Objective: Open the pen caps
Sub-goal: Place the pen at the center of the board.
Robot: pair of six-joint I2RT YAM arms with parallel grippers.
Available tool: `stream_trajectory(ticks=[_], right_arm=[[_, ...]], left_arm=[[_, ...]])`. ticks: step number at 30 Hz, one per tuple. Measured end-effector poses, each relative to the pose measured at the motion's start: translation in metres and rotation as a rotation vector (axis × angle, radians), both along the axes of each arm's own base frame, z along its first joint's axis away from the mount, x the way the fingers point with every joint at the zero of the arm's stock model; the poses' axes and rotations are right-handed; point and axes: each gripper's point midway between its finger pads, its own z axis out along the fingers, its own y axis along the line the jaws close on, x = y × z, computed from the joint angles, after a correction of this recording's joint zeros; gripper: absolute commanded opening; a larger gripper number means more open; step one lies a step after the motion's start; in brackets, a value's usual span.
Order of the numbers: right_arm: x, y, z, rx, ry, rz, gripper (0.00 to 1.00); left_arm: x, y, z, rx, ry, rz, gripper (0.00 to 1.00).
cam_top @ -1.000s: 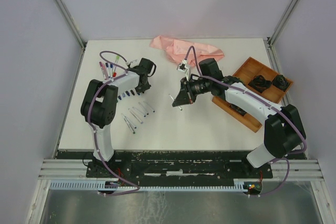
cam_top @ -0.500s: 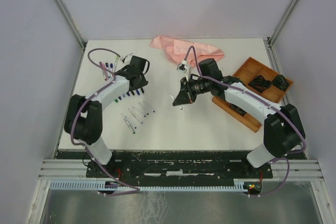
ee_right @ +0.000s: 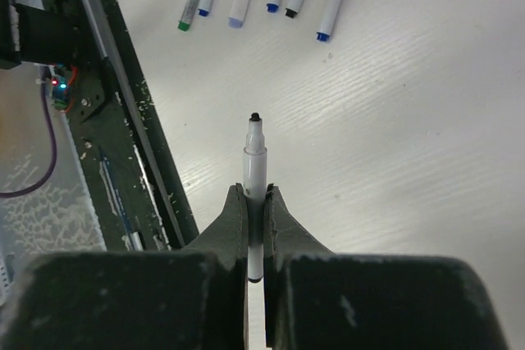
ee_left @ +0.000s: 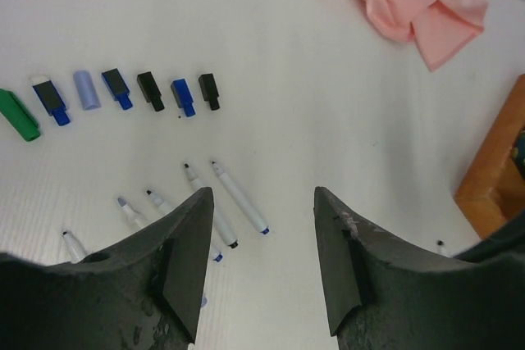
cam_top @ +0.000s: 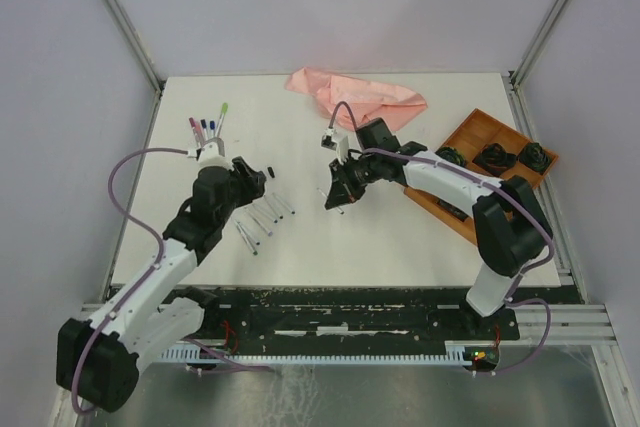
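Note:
I need to move my right gripper to the left in the top view next, and then lower it onto the empty table beside the end pen of the uncapped row.
Several loose pen caps lie in a row on the white table, from a green one to a black one. Near them lie several uncapped white pens. My left gripper hangs open above those pens, with nothing between its fingers; from above it sits over the row. My right gripper is shut on an uncapped white pen with a black tip and holds it at mid-table. A few capped pens lie at the back left.
A pink cloth lies at the back middle. A wooden tray with black objects stands at the right. The table's dark near edge and rail run well in front of the right gripper's pen.
The left arm has swung toward the near-left and pulled its gripper back from the black end of the row of loose caps. Its jaws have opened wider. The right gripper has shifted a little left with its pen.

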Motion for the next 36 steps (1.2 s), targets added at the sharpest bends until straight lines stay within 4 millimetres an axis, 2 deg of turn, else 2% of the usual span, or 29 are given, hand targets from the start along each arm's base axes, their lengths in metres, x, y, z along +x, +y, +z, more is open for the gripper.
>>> stream_trajectory(ticks=[4, 10, 15, 18, 24, 28, 36], right_arm=[[0.006, 0.011, -0.015, -0.075, -0.044, 0.027, 0.04], [0.013, 0.029, -0.041, -0.207, -0.089, 0.059, 0.05], [0.036, 0.051, -0.056, -0.29, -0.116, 0.03, 0.05], [0.052, 0.064, -0.062, -0.323, -0.124, -0.022, 0.06], [0.07, 0.081, -0.078, -0.383, -0.089, -0.14, 0.08], [0.072, 0.087, -0.086, -0.417, -0.073, -0.206, 0.1], [0.071, 0.097, -0.094, -0.445, -0.069, -0.251, 0.21]], left_arm=[[-0.012, 0.001, 0.018, -0.041, -0.085, -0.019, 0.65], [-0.03, 0.002, 0.027, -0.083, -0.153, -0.052, 0.66], [-0.046, 0.006, 0.026, -0.109, -0.203, -0.058, 0.67], [-0.053, 0.01, 0.033, -0.131, -0.244, -0.05, 0.67], [-0.062, 0.014, 0.051, -0.164, -0.318, -0.045, 0.68], [-0.064, 0.017, 0.051, -0.165, -0.324, -0.037, 0.68], [-0.063, 0.019, 0.051, -0.163, -0.329, -0.022, 0.68]])
